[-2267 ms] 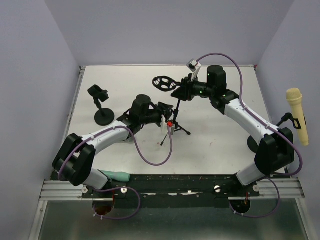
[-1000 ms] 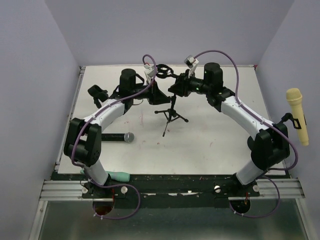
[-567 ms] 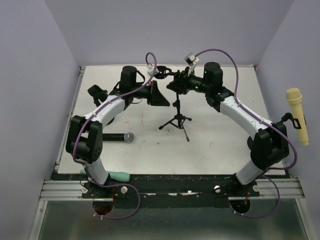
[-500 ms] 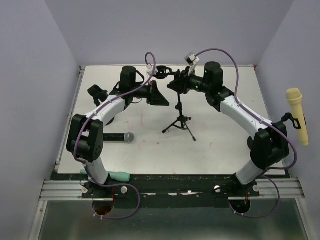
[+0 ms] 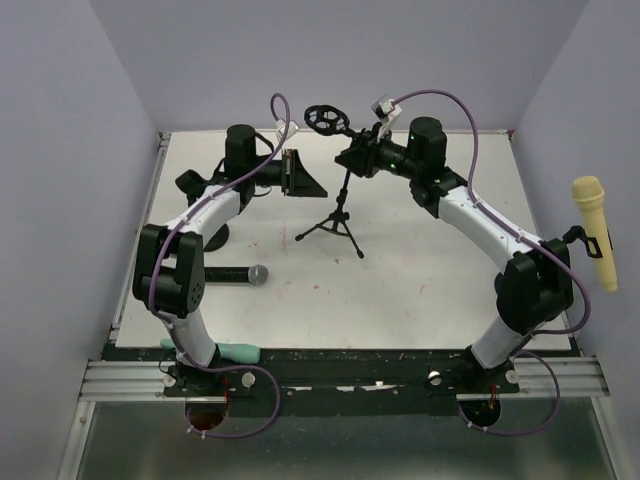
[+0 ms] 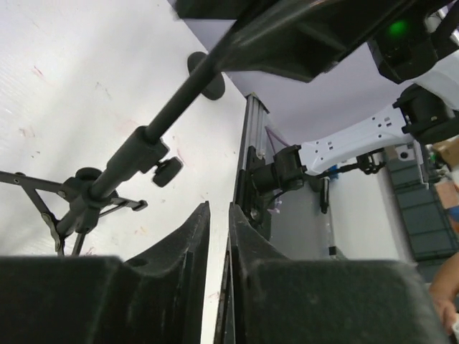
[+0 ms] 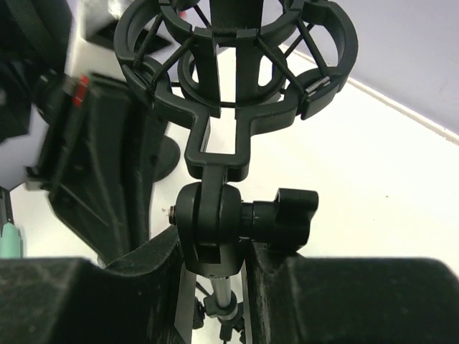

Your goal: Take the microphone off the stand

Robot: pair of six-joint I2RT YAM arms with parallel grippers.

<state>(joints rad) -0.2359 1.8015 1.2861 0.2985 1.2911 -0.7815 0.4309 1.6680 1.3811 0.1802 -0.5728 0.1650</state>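
The stand's ring is empty, so my right gripper will move outward and to the left in the top view to put the stand farther back on the table, then let go of it.
The black tripod stand (image 5: 340, 205) is tilted, and its shock-mount ring (image 5: 323, 118) is empty. My right gripper (image 5: 356, 160) is shut on the stand's swivel joint (image 7: 211, 229), just under the ring (image 7: 233, 50). A black microphone with a silver grille (image 5: 228, 273) lies on the table at the left, apart from both grippers. My left gripper (image 5: 300, 176) is just left of the stand's pole (image 6: 143, 150). It holds nothing, and its jaws (image 6: 219, 208) stand almost together.
A small black desk stand (image 5: 200, 190) sits at the far left, partly behind my left arm. A yellow microphone (image 5: 592, 230) stands on its own holder at the right edge. A green object (image 5: 235, 351) lies at the near edge.
My left arm rose a little, and its gripper stayed close beside the stand. The right gripper shifted the stand; its ring rose and its legs swung left.
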